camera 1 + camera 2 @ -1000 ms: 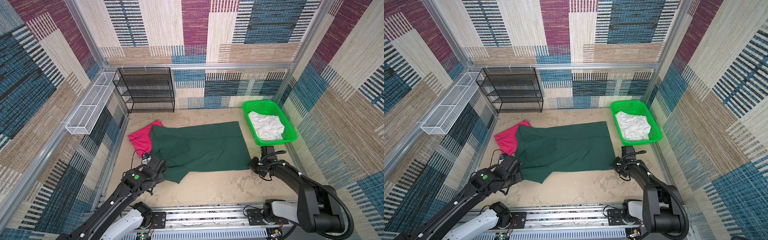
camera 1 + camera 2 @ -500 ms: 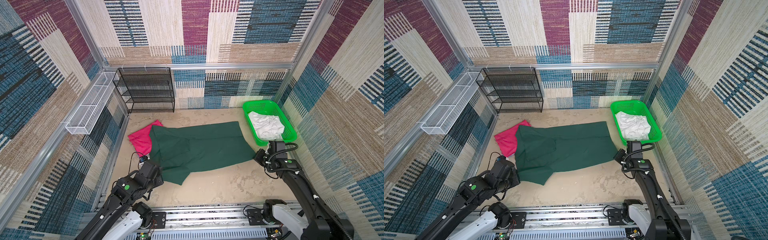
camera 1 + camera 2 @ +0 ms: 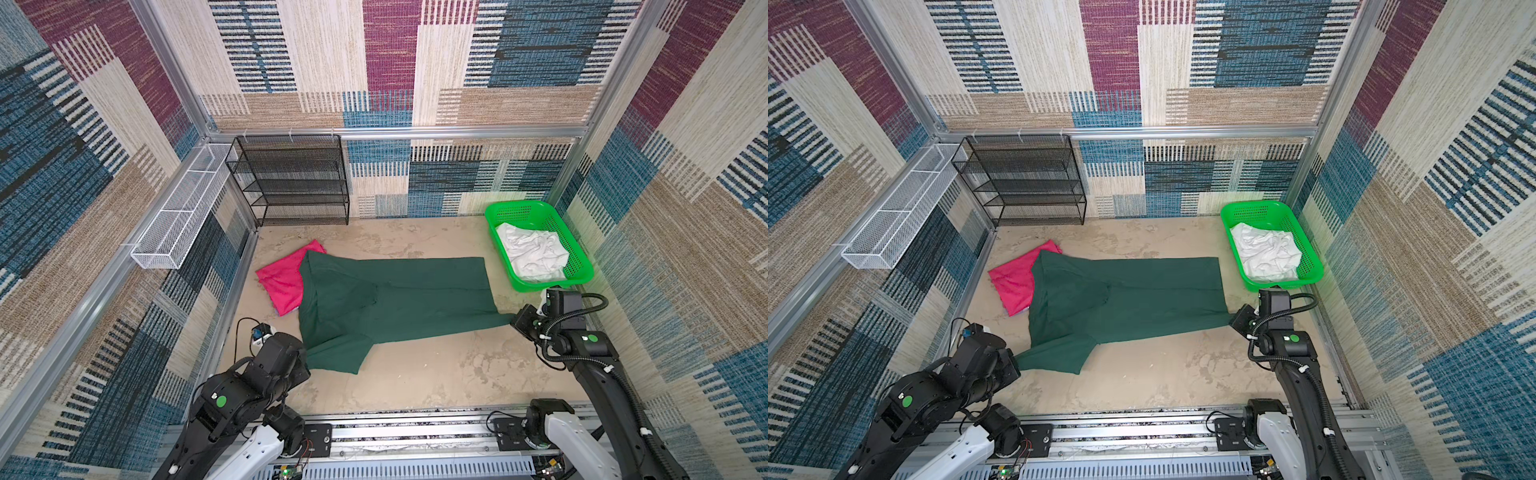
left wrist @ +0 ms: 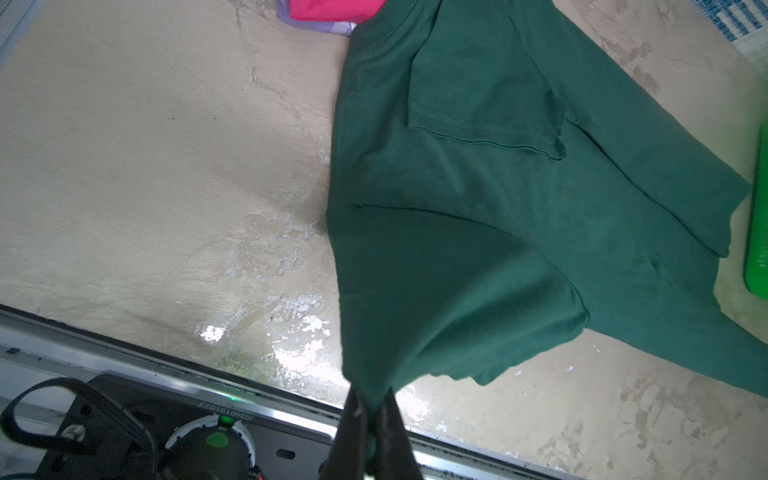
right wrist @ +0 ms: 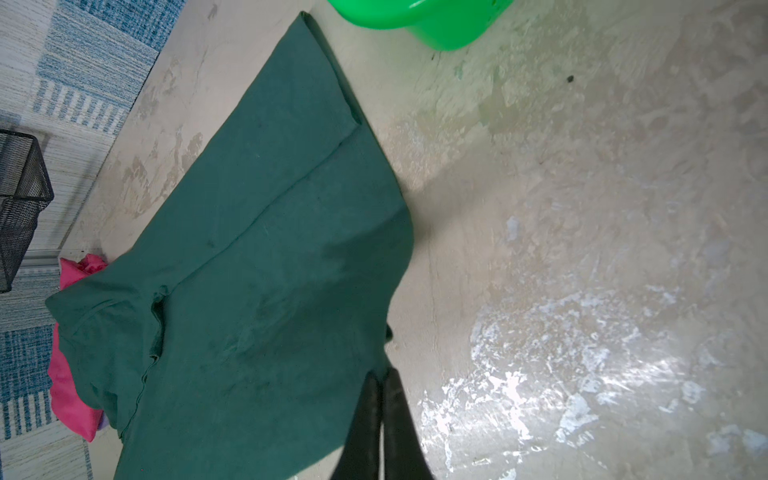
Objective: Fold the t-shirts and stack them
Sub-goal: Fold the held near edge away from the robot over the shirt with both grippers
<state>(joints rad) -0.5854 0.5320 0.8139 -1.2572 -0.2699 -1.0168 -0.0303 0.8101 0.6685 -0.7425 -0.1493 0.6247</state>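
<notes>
My left gripper should next carry the near sleeve's corner outward and release it on the green shirt's collar (image 3: 308, 280) (image 4: 382, 33), since that collar lies outward of the gripper.
The dark green t-shirt (image 3: 395, 299) lies stretched flat across the sandy tabletop in both top views (image 3: 1125, 295), with its far sleeve folded onto the body. My left gripper (image 3: 306, 356) (image 3: 1016, 360) is shut on the near sleeve's corner; in the left wrist view the gripper (image 4: 372, 399) pinches green cloth (image 4: 478, 208). My right gripper (image 3: 513, 320) (image 3: 1232, 318) (image 5: 380, 374) is shut on the near corner of the green shirt's hem (image 5: 257, 270). The pink t-shirt (image 3: 284, 282) (image 3: 1013, 284) lies folded at the left, partly under the green collar.
A bright green basket (image 3: 519, 205) holding white cloth (image 3: 532, 253) stands at the right, just behind my right wrist. A black mesh rack (image 3: 291, 183) and a white wire tray (image 3: 183, 212) line the back left. A lilac cloth edge (image 4: 324, 27) shows beneath the pink shirt.
The left gripper has drawn back toward the near edge with the sleeve. The right gripper has moved right with the hem corner. The green shirt is pulled up at its near corners, and its far edge is drawn nearer.
</notes>
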